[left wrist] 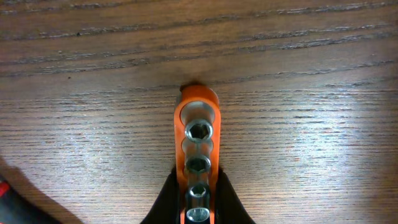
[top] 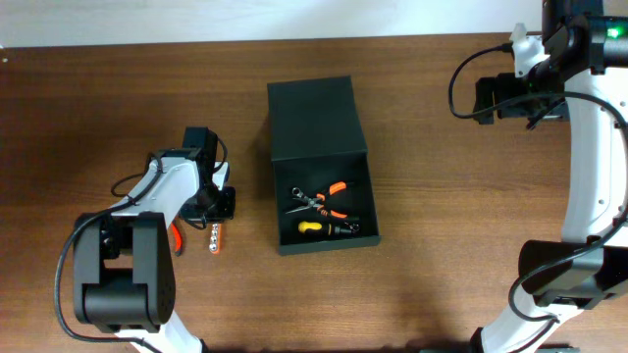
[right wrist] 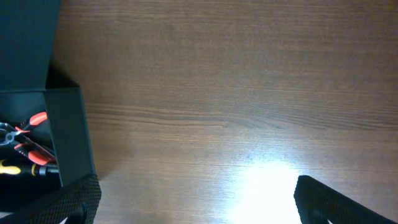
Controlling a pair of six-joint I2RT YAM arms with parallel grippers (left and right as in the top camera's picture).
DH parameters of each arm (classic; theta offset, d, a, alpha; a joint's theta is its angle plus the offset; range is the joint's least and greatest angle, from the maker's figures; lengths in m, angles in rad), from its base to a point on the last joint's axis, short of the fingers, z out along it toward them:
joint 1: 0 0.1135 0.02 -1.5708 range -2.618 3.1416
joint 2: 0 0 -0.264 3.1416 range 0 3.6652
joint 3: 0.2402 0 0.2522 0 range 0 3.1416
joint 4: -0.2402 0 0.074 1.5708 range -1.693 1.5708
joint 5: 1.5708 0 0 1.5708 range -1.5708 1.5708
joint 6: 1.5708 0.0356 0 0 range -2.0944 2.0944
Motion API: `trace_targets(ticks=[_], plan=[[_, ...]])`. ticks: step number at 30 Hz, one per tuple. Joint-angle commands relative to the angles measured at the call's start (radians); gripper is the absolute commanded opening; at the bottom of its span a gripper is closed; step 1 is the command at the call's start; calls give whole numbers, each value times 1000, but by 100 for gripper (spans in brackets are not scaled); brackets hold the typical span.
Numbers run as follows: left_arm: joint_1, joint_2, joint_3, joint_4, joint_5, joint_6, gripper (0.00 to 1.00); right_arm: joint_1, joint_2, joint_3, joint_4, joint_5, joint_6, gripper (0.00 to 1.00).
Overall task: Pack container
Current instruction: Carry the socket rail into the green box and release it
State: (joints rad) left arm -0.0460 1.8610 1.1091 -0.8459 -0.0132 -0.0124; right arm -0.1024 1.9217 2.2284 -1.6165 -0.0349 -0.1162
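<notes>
My left gripper should rise off the wood, swing over the container, turn the socket holder crosswise and go down toward the yellow-handled screwdriver (top: pixel 326 227), as the box is open.
The container (top: pixel 278 211), a dark open box with its flap lid (top: pixel 314 118) laid back, sits mid-table. Inside lie orange-handled pliers (top: pixel 332 199) and a yellow-handled screwdriver (top: pixel 319 228). It also shows at the left of the right wrist view (right wrist: pixel 68 143). My left gripper (left wrist: pixel 198 208) is shut on an orange socket holder (left wrist: pixel 198 134) with several metal sockets, low over the wood left of the container; it also shows in the overhead view (top: pixel 214 238). My right gripper (right wrist: pixel 193 205) is open and empty, high at the table's far right.
A red-handled tool (top: pixel 178 238) lies beside the left arm, its tip at the lower left of the left wrist view (left wrist: pixel 5 186). The right arm's base stands at the lower right (top: pixel 564 275).
</notes>
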Motion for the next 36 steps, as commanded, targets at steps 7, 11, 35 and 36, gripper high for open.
trace_targets(ticks=[7,11,35,36], plan=[[-69,-36,301,-226,24,2,2,-4,-2,-2,-5,-13,-6,99],[-151,-95,533,-307,25,23,2,-4,-2,-2,-9,-13,-6,99],[-604,210,567,-303,24,560,2,-4,-2,-2,-23,-13,-6,99],[-604,232,567,-304,24,559,2,-4,-2,-2,-24,-13,-6,99]])
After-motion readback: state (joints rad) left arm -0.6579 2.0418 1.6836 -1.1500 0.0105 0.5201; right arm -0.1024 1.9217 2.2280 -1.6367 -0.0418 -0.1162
